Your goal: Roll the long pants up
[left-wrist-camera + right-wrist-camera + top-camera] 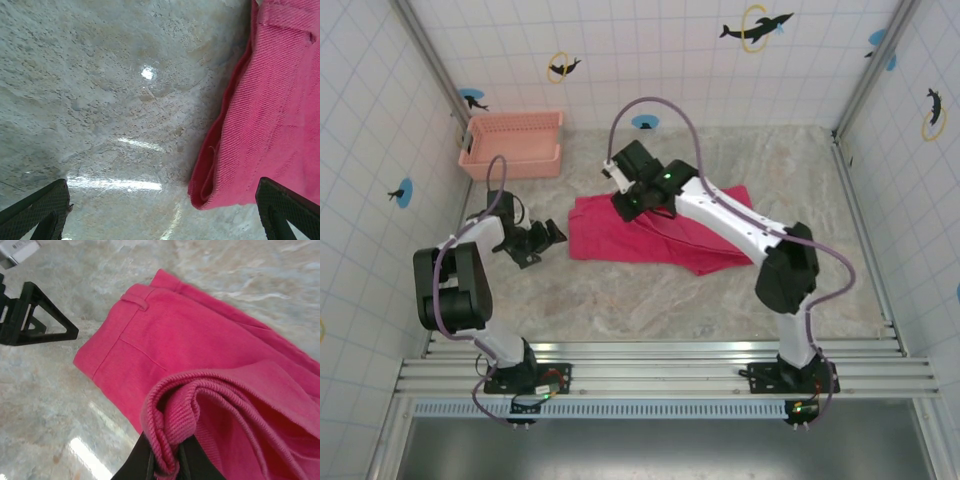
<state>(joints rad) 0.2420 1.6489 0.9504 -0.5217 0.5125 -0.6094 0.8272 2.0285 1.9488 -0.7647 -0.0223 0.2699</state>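
The bunched hem of the pants needs to go down and across in my right gripper toward their flat waistband end (586, 228) (116, 349) and be released there, because that end is still uncovered beyond the hem.
The long pants (650, 235) lie folded in the middle of the table, bright pink-red. My right gripper (623, 205) sits over their upper left part, shut on a bunched hem of the pants (175, 410), which it has carried over the flat waistband end (135, 335). Just left of the cloth's left edge hovers my left gripper (552, 235), open with nothing between its fingers (40, 210). The left wrist view has the folded corner of the pants (235, 165) lying on the table inside its right finger.
A pale pink lattice basket (513, 145) stands at the back left against the wall. Tiled walls close in the table (650, 300) on three sides. Bare marble-patterned surface lies in front of the pants and to their right.
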